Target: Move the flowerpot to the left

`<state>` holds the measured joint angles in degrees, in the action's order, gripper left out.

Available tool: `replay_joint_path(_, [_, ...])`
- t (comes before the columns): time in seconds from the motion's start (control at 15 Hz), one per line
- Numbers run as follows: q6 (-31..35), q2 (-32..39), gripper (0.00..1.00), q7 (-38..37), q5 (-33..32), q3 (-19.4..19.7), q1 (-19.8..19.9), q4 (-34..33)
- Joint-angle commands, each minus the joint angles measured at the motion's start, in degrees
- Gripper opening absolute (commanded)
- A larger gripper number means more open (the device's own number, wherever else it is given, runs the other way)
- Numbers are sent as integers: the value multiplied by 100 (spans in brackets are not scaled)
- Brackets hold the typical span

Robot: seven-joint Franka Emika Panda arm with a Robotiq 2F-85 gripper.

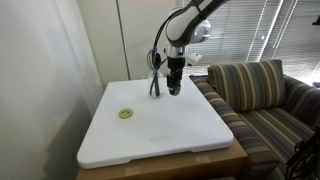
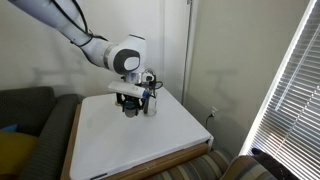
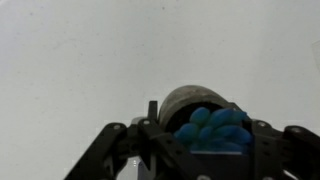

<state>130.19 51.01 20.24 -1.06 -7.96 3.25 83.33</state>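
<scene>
My gripper carries the flowerpot away from the whisk next and releases it, since bare tabletop beside the couch lies on the gripper's side opposite the whisk.
In the wrist view the flowerpot [image 3: 205, 122], a small dark pot with a blue-teal rounded plant top, sits between the fingers of my gripper [image 3: 205, 140]. The fingers close in on both of its sides. In both exterior views my gripper [image 1: 174, 89] [image 2: 130, 108] points straight down, low over the back part of the white table top [image 1: 160, 135] [image 2: 140, 145]. The pot shows between and below the fingers in those views.
A dark whisk in its holder [image 1: 155, 78] [image 2: 150, 92] stands just beside the gripper near the table's back edge. A flat yellow-green disc [image 1: 126, 113] lies on the table. A striped couch [image 1: 262, 95] stands next to the table, and a wall is behind it.
</scene>
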Motion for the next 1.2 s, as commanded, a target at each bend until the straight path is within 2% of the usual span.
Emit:
replay_joint_path(0.0, [229, -307, 42, 54, -82, -19, -204, 488])
replay_joint_path(0.53, [401, -51, 42, 65, -192, -101, -709, 409])
replay_joint_path(0.87, [536, -225, 42, 67, -148, -148, -719, 986])
replay_joint_path(1.13, [1004, -299, 42, -282, -115, -64, -756, 1410])
